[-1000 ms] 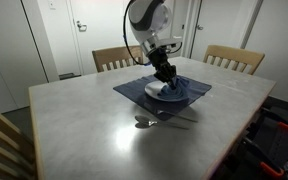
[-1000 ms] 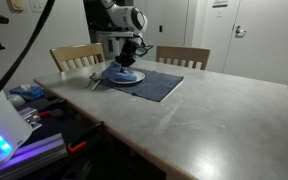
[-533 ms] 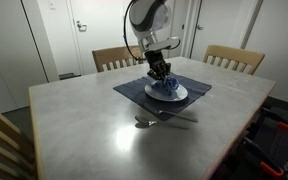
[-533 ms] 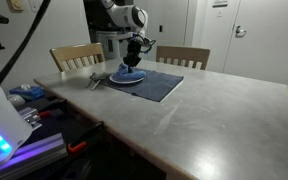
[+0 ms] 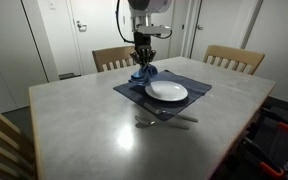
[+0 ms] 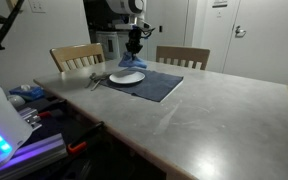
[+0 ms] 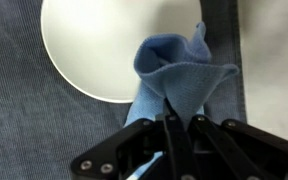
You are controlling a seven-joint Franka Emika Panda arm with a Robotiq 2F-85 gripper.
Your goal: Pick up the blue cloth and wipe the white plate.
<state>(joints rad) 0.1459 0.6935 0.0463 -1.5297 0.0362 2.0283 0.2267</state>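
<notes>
The robot will next move its gripper from the plate (image 5: 167, 91) toward the right in the wrist view and lower it to let go of the cloth at the placemat's edge, since that spot is clear.
My gripper (image 5: 143, 62) is shut on the blue cloth (image 5: 144, 72) and holds it lifted off the plate, at the placemat's far edge. It also shows in an exterior view (image 6: 134, 46), with the cloth (image 6: 135, 62) hanging below it. The white plate (image 5: 167, 91) lies bare on the dark blue placemat (image 5: 194, 90); it also shows in an exterior view (image 6: 127, 77). In the wrist view the gripper (image 7: 181, 122) pinches the bunched cloth (image 7: 174, 75), with the plate (image 7: 99, 45) to the upper left.
A spoon and a fork (image 5: 154, 122) lie on the grey table (image 5: 84, 130) in front of the placemat. Wooden chairs (image 5: 234, 58) stand at the far side. A bench with gear (image 6: 24, 115) stands beside the table.
The gripper has lifted the cloth off the plate and moved it up and back towards the placemat's far edge. The plate is now uncovered.
</notes>
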